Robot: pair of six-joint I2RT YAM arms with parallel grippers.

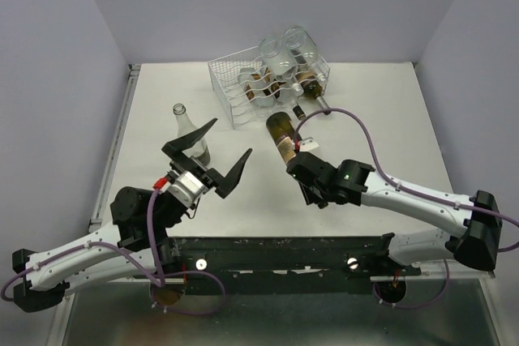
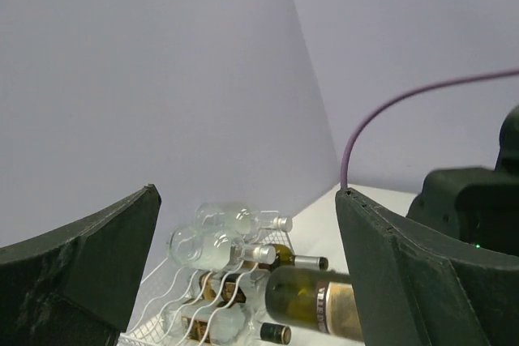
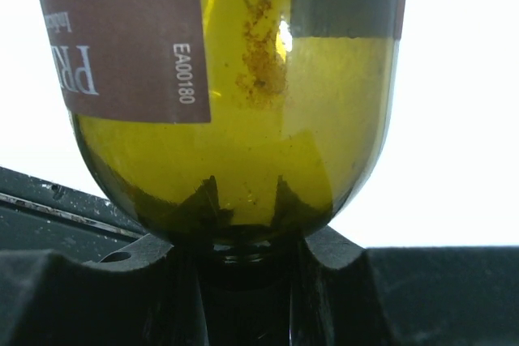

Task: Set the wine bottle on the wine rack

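Observation:
My right gripper should lower outward, left in the top view, toward the rack's empty end (image 1: 228,89), slide the bottle in and release.
The wine bottle (image 1: 282,134) is olive green with a brown label and lies level in the air, its base toward the wine rack (image 1: 225,70). My right gripper (image 1: 298,166) is shut on its neck; the right wrist view shows the bottle's shoulder (image 3: 243,79) filling the frame above the gripper (image 3: 247,242). The rack is a white wire basket at the table's far middle, holding several clear and dark bottles (image 1: 280,61). My left gripper (image 1: 229,138) is open and empty, left of the held bottle. Its view shows the bottle (image 2: 312,301) and the rack (image 2: 180,301).
An empty clear glass bottle (image 1: 188,129) stands upright just behind my left gripper. A dark bottle's neck (image 1: 312,104) sticks out of the rack's front right, close to the held bottle's base. A purple cable (image 1: 357,123) loops above the right arm.

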